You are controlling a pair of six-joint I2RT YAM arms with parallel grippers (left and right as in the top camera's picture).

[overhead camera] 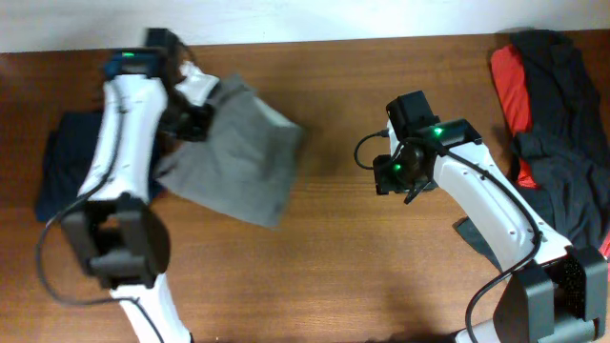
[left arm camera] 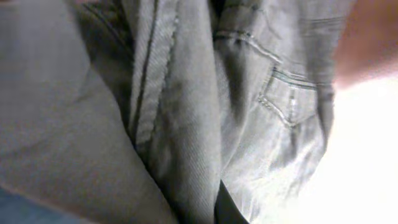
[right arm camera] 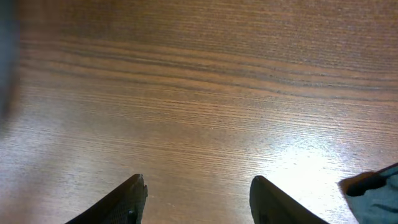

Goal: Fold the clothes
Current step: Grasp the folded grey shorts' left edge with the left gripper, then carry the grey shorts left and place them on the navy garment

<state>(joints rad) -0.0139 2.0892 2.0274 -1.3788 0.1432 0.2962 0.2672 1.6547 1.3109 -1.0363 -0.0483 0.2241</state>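
My left gripper carries the shorts (overhead camera: 238,157) to its left in the overhead view next and releases them on top of the navy garment (overhead camera: 71,160), which lies there.
The grey-khaki shorts (overhead camera: 238,157) hang from my left gripper over the left half of the wooden table, spreading right and forward from it. In the left wrist view the shorts (left arm camera: 186,106) fill the frame, with seams and a pocket corner close up. Only a dark sliver of one finger (left arm camera: 225,208) shows among the folds, so the left gripper looks shut on the fabric. My right gripper (overhead camera: 405,176) is open and empty above bare wood right of centre, apart from the shorts. Its two fingers (right arm camera: 199,180) frame only the tabletop.
A dark navy garment (overhead camera: 62,162) lies at the far left under the left arm. Black and red garments (overhead camera: 553,105) are piled at the right edge. A dark grey scrap of cloth (overhead camera: 475,238) lies by the right arm and also shows in the right wrist view (right arm camera: 373,186).
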